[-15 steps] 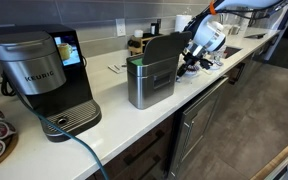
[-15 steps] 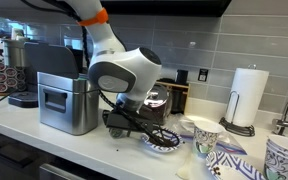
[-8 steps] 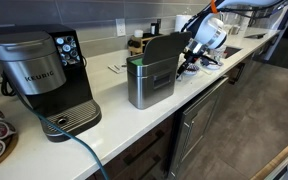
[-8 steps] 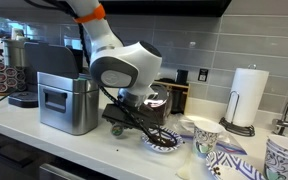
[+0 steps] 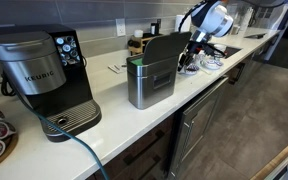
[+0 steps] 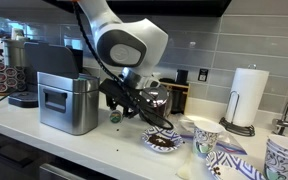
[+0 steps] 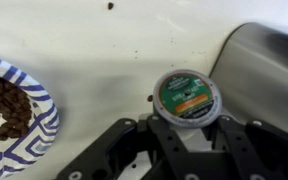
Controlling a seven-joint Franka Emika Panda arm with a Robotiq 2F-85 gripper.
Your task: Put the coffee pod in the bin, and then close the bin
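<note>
The coffee pod hangs lower than the bin's rim, so the robot's gripper should rise and tilt next, carry the pod over the bin's open top and release it.
The coffee pod (image 7: pixel 187 97), with a green and orange foil top, sits between my gripper's (image 7: pixel 189 125) black fingers, which are shut on it. In an exterior view the gripper (image 6: pixel 117 112) hangs above the white counter just beside the bin (image 6: pixel 64 100), with the pod (image 6: pixel 114 116) at its tips. The brushed-steel bin (image 5: pixel 149 78) stands mid-counter with its dark lid (image 5: pixel 164 50) raised upright. The gripper (image 5: pixel 190 60) is just beyond the lid. The bin's steel side shows in the wrist view (image 7: pixel 266 62).
A blue-patterned plate of coffee beans (image 7: pixel 14 110) (image 6: pixel 164 140) lies on the counter next to the gripper. A black Keurig machine (image 5: pixel 44 75) stands past the bin. Patterned cups (image 6: pixel 206 135) and a paper towel roll (image 6: pixel 249 95) stand further along.
The gripper has risen from the counter by the plate with the pod in it.
</note>
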